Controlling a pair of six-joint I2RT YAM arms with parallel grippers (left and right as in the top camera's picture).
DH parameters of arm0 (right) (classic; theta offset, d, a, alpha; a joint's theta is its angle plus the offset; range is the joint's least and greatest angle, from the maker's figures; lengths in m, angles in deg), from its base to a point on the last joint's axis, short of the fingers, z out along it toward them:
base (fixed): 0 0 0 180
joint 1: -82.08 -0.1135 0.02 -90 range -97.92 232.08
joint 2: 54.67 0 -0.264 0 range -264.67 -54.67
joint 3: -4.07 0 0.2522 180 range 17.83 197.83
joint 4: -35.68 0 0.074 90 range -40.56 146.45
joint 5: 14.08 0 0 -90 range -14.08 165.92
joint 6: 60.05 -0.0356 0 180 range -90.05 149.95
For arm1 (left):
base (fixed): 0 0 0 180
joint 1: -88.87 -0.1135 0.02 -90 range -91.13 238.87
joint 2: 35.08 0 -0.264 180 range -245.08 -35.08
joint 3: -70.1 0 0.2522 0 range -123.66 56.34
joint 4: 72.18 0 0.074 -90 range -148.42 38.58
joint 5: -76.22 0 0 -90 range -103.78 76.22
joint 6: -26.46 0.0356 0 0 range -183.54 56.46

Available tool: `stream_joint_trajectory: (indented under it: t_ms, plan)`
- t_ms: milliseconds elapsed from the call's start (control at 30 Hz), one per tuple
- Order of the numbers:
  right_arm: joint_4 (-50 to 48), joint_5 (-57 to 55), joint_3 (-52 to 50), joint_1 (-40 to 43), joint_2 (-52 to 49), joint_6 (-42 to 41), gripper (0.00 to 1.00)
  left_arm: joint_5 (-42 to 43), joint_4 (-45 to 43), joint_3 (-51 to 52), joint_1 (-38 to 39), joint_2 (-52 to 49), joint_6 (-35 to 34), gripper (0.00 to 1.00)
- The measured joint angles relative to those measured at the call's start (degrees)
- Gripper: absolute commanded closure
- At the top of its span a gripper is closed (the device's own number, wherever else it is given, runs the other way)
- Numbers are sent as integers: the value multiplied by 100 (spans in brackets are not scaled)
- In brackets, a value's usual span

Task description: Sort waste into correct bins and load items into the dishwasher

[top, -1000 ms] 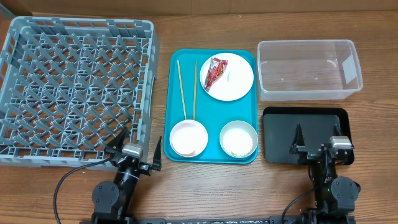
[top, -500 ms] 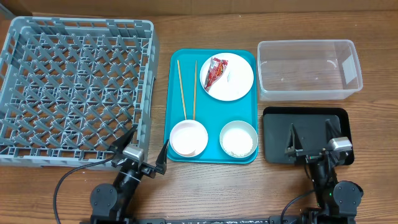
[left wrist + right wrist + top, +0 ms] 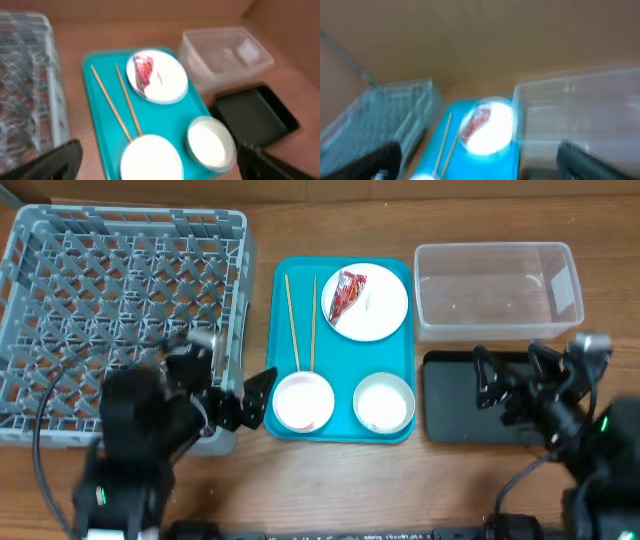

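The cup's rim lies to my right gripper's left in the overhead view. Next, the gripper swings past the greenish bowl (image 3: 384, 385), tilting down, to the cup's rim at the pinkish bowl (image 3: 303, 401).
A white plate (image 3: 378, 310) holding the red-and-white wrapper (image 3: 346, 292) sits at the back of the teal tray (image 3: 340, 430). Two chopsticks (image 3: 294, 320) lie to its left. A pinkish bowl (image 3: 303, 401) and a greenish bowl (image 3: 384, 385) with white grains (image 3: 384, 408) sit at the tray's front. My left gripper (image 3: 228, 385) is open and empty by the grey dish rack's (image 3: 110, 300) front right corner, left of the pinkish bowl. My right gripper (image 3: 515, 375) is open and empty over the black tray (image 3: 455, 415). The clear tub (image 3: 497, 290) is empty.
The left wrist view, blurred, shows the plate (image 3: 170, 82), chopsticks (image 3: 112, 107), both bowls (image 3: 152, 160), tub (image 3: 225, 52) and black tray (image 3: 255, 115). The right wrist view, blurred, shows the plate (image 3: 492, 132), tub (image 3: 580, 115) and rack (image 3: 385, 115). Cables trail near the table's front edge.
Both arms have risen towards the camera: the left by the rack's front right corner, the right over the black tray. The objects have not moved.
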Motion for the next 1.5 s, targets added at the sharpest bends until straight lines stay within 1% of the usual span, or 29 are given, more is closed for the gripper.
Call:
stream_joint_trajectory:
  t_ms: [67, 167, 233, 333, 467, 500, 600, 667, 733, 767, 867, 900, 967, 1033, 1100, 1233, 1400, 1500]
  plan:
    - [638, 83, 820, -2, -632, 2, 0, 129, 966, -973, 4, -817, 7, 0]
    - [1248, 177, 1805, 0, -1451, -2, 0, 212, 1906, -2181, 0, -1840, 35, 0]
    - [1473, 356, 2170, 0, -1836, -7, 0, 258, 2476, -2780, 0, -2354, 46, 0]
    - [1593, 844, 2284, 0, -2208, -4, 0, 398, 2789, -3176, 0, -2796, -20, 0]
    - [1711, 1333, 2286, -74, -2645, -146, 0, 599, 3032, -3254, 0, -3121, -94, 0]
    - [1801, 1303, 2291, -142, -2730, -245, 0, 573, 3075, -3254, 0, -3163, -131, 0]
    - [2245, 953, 2295, -704, -3095, -588, 1, 168, 3217, -3254, 0, -3187, -361, 0]
    - [2376, 592, 2295, -1320, -3390, -754, 12, -278, 3257, -3279, 0, -3145, -527, 0]
    - [2352, 223, 2295, -2046, -3724, -927, 21, -730, 3248, -3309, 0, -3064, -702, 0]
    - [2315, 48, 2295, -2361, -3871, -1019, 24, -925, 3213, -3320, 0, -2994, -772, 0]
    - [2013, -553, 2295, -3436, -4444, -1353, 28, -1290, 3126, -3373, 0, -2706, -909, 0]
    - [1919, -704, 2295, -3668, -4583, -1434, 30, -1344, 3128, -3386, 0, -2638, -925, 0]
    - [1661, -1045, 2295, -4159, -4968, -1644, 35, -1451, 3178, -3429, 0, -2500, -944, 0]
    - [1491, -1281, 2295, -4503, -5342, -1818, 43, -1526, 3285, -3458, 0, -2420, -966, 2]
    - [1322, -1482, 2295, -4717, -5711, -1958, 51, -1611, 3412, -3460, 0, -2398, -990, 3]
    - [1248, -1698, 2295, -4841, -6339, -2199, 57, -1812, 3569, -3458, 0, -2406, -1032, 2]
    - [1241, -1711, 2295, -4839, -6706, -2323, 57, -1952, 3565, -3460, 0, -2406, -1032, 0]
    - [1222, -1624, 2295, -4839, -6736, -2339, 57, -1985, 3558, -3460, 0, -2406, -1032, 0]
